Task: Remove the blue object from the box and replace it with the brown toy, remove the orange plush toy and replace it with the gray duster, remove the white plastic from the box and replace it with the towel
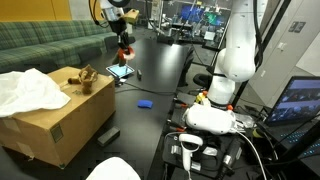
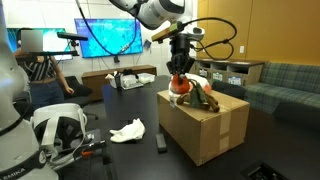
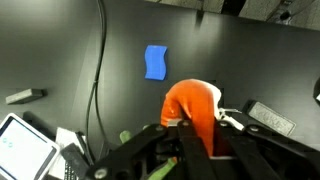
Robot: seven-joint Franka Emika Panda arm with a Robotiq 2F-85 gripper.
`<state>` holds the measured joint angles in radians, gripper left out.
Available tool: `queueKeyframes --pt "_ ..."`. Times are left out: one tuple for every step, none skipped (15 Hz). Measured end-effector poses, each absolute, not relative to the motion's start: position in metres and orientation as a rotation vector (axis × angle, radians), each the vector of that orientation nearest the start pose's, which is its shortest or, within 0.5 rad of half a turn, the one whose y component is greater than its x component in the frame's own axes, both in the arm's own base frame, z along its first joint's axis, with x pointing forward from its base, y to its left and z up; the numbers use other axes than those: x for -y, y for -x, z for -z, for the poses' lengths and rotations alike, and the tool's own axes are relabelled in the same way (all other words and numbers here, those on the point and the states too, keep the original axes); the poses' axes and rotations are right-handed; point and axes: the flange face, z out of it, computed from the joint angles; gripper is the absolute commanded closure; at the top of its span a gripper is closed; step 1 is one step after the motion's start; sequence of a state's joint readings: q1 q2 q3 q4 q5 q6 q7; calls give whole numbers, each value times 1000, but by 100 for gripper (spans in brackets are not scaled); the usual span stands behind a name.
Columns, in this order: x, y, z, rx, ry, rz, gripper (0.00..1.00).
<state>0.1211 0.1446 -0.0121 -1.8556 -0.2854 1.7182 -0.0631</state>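
Observation:
Bare tabletop between the blue object and gray block lies below and back from my gripper, so next my gripper needs to go down and back to release the plush.
My gripper (image 3: 190,128) is shut on the orange plush toy (image 3: 190,104), which hangs from it above the dark table. Both exterior views show that grip, with the gripper (image 1: 124,44) (image 2: 180,68) holding the plush (image 1: 125,54) (image 2: 180,86) in the air. The blue object (image 3: 156,62) (image 1: 145,103) lies flat on the table beyond the plush. On top of the cardboard box (image 1: 55,125) (image 2: 205,125) sits the brown toy (image 1: 87,78) (image 2: 206,97). A white crumpled sheet (image 1: 30,90) covers the box's other end. A gray oblong block (image 1: 108,135) (image 2: 160,141) lies beside the box.
A lit tablet (image 1: 120,70) (image 3: 25,142) lies on the table under the arm. A cable (image 3: 98,80) runs across the tabletop. A white crumpled piece (image 2: 128,129) lies on the table near the box. A green sofa (image 1: 50,45) stands behind.

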Motion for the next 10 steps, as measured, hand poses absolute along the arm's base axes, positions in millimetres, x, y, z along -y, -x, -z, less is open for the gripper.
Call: queueKeyframes --pt "-31 -554 -413 422 3349 -494 96" --pt "-26 -542 -400 416 3333 -514 96" --pt "-21 -530 -386 411 3318 -531 96" --pt "-16 -518 -370 410 3305 -542 96" --pt "-12 -506 -352 410 3294 -550 96" --pt "-8 -493 -332 419 3282 -554 96" --pt "-5 -480 -310 431 3269 -561 96" --pt "-4 -468 -289 441 3257 -563 96" --pt "-3 -459 -270 445 3248 -560 96" --pt "-2 -452 -252 443 3240 -550 96"
